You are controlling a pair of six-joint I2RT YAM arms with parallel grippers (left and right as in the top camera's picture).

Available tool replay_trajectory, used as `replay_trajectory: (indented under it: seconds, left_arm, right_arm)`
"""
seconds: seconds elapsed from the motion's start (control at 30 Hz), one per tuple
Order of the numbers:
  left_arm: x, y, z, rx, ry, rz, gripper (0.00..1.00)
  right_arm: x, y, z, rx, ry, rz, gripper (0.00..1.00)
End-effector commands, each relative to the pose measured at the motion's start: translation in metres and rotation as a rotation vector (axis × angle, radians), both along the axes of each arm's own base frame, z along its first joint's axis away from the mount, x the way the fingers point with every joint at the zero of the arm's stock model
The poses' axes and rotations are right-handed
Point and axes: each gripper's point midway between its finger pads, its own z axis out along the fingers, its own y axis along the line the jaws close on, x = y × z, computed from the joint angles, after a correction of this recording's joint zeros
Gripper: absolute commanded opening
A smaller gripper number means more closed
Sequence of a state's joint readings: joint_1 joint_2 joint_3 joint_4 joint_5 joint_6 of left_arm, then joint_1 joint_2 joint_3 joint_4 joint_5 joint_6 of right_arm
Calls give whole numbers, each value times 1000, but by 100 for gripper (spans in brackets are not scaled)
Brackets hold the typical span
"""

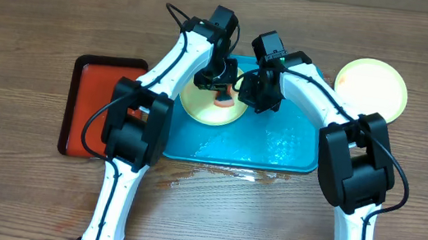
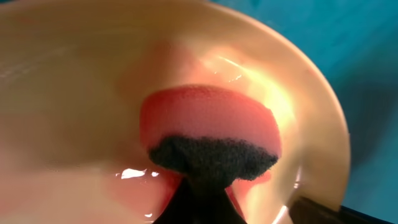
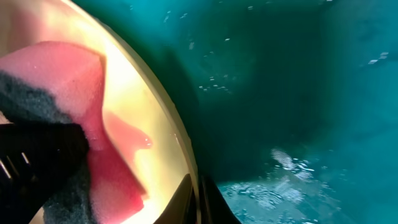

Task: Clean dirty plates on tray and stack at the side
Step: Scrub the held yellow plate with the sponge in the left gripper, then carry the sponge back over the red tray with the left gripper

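The robot's left gripper will next lift, carry the sponge across, bring it down into the red tray (image 1: 99, 98) and then let it go, because the tray is to the gripper's left in the overhead view.
A pale yellow-green plate (image 1: 208, 111) lies at the left end of the turquoise tray (image 1: 285, 146). My left gripper (image 1: 220, 84) is shut on a pink sponge (image 2: 208, 118) with a dark scouring layer, and the sponge presses on the wet inside of that plate (image 2: 74, 74). My right gripper (image 3: 199, 202) is shut on the plate's right rim (image 3: 163, 124), one finger inside and one outside. A second yellow-green plate (image 1: 371, 88) sits on the table to the right of the tray. In the right wrist view the sponge (image 3: 68, 68) rests on the plate at the left.
A red black-rimmed tray (image 1: 92, 104) lies left of the turquoise one, partly under my left arm. Water droplets cover the tray floor (image 3: 298, 186), and a wet patch (image 1: 224, 171) spreads on the wooden table along its front edge.
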State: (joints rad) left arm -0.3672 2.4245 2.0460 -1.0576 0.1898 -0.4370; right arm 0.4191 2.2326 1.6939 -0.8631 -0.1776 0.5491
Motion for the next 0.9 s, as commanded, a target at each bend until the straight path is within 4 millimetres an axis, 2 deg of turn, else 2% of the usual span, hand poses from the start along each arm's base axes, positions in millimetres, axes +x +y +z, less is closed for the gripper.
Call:
replay_trajectory:
  seconds: [0.0, 0.13, 0.23, 0.43, 0.67, 0.73, 0.87]
  left_arm:
    - [1, 57, -25, 268, 11, 28, 4]
    - [5, 99, -9, 435, 1, 78, 4]
    - [11, 118, 8, 501, -17, 113, 4]
    - [26, 128, 43, 495, -63, 150, 4]
    - [33, 127, 98, 455, -124, 196, 4]
    - [30, 136, 114, 454, -126, 212, 4]
    - [15, 167, 123, 472, -60, 282, 4]
  right_arm:
    - [0, -4, -4, -21, -2, -5, 4]
    - [0, -4, -4, -21, -3, -5, 4]
    - [0, -4, -3, -21, -3, -5, 4]
    - [0, -4, -4, -21, -3, -5, 4]
    - [0, -4, -4, -21, -3, -4, 4]
    - [0, -4, -4, -24, -4, 2, 4]
    - [0, -7, -4, -37, -6, -1, 4]
